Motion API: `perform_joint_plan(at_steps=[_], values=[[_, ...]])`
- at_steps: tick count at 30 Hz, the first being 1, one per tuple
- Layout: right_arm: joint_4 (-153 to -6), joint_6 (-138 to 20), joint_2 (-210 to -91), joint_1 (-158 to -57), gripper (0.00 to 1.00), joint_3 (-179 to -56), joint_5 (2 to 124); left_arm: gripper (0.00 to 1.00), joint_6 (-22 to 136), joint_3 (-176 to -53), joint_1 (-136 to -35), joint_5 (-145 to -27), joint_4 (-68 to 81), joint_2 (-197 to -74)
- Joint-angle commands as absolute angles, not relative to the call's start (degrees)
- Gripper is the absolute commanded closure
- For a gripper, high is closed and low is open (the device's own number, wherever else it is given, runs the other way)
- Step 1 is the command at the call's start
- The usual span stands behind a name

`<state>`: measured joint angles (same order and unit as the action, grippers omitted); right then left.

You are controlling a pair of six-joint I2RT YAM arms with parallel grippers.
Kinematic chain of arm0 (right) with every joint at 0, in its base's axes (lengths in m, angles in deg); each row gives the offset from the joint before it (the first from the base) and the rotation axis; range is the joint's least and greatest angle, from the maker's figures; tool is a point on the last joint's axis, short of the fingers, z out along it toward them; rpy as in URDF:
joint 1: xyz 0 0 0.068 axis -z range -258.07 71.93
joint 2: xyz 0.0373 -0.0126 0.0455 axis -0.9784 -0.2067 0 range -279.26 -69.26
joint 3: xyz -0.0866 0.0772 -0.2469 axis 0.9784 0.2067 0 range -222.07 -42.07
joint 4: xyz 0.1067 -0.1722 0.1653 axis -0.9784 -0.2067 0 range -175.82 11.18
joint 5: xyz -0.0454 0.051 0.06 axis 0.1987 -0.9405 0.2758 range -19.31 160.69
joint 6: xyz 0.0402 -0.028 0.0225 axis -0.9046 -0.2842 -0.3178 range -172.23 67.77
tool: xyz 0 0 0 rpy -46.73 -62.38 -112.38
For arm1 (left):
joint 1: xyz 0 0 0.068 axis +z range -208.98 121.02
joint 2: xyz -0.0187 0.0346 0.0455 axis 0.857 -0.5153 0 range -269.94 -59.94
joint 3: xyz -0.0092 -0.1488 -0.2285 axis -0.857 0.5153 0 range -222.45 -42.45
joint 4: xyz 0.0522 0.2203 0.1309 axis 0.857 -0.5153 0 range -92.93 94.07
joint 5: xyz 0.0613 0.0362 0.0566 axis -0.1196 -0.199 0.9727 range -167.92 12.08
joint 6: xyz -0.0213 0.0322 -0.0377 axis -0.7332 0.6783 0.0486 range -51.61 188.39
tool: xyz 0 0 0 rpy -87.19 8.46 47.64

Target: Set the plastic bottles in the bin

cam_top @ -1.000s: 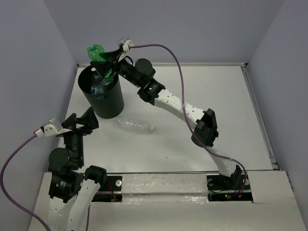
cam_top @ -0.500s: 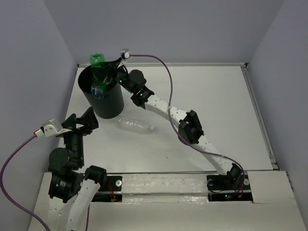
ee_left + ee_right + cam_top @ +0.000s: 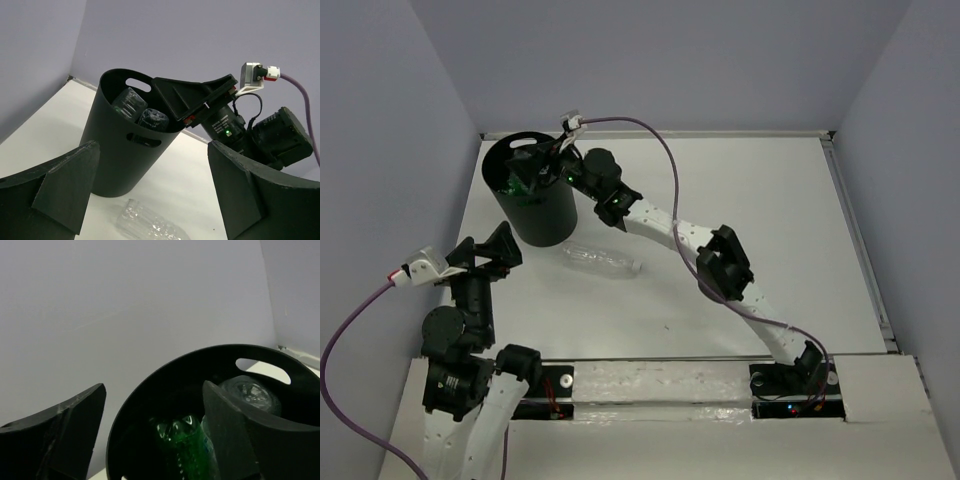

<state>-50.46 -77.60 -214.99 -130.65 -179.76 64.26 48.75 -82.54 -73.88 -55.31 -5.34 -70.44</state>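
Note:
My right gripper should move off the bin's rim, back and down onto the middle of the clear bottle (image 3: 604, 262), because that bottle is still outside the bin.
The black bin (image 3: 545, 220) stands at the far left of the table. My right gripper (image 3: 533, 167) hangs over its rim, open and empty. In the right wrist view the gripper (image 3: 155, 427) has the green bottle (image 3: 186, 442) lying free below it inside the bin (image 3: 150, 400), next to a clear bottle (image 3: 247, 392). The green bottle also shows in the top view (image 3: 510, 185). A plain clear bottle (image 3: 603, 260) lies on its side on the table just right of the bin's base. My left gripper (image 3: 488, 250) is open and empty near the bin; the clear bottle (image 3: 150, 225) lies low between its fingers.
The left wrist view shows the bin (image 3: 120, 150) with two bottle bottoms (image 3: 131, 102) at its rim, and the right wrist camera (image 3: 255, 75) above. Purple-grey walls close the table on three sides. A raised edge (image 3: 860, 240) runs along the right.
The right gripper carried the green bottle over the bin, lowered and let it go. The bottle now lies inside the bin. The left arm has not moved.

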Motion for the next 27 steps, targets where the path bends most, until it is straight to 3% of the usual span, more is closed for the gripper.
perform_joint_plan(at_steps=[1,3,9,13,19,27], values=[[-49.8,-70.4,-200.4,-131.1,0.21,-172.8,63.0,0.01,49.3,-83.8,-73.4,-54.1,-3.2,-71.5],[-52.0,-67.7,-195.6,-131.1,0.21,-168.0,62.0,0.01,49.4,-83.8,-73.4,-54.2,-3.1,-71.5],[-55.5,-58.0,-174.0,-131.1,0.21,-138.3,61.9,0.01,49.2,-83.4,-73.5,-55.4,-2.9,-71.4],[-67.3,-50.6,-166.5,-130.5,0.22,-123.8,55.9,0.01,49.1,-83.3,-73.7,-56.3,-2.8,-71.5],[-76.5,-47.0,-166.6,-130.0,0.11,-118.2,52.9,0.01,48.9,-83.2,-73.7,-57.4,-2.7,-72.5],[-82.3,-41.4,-176.6,-128.2,0.05,-126.2,55.6,0.01,48.7,-83.1,-73.7,-58.1,-2.5,-73.8]])
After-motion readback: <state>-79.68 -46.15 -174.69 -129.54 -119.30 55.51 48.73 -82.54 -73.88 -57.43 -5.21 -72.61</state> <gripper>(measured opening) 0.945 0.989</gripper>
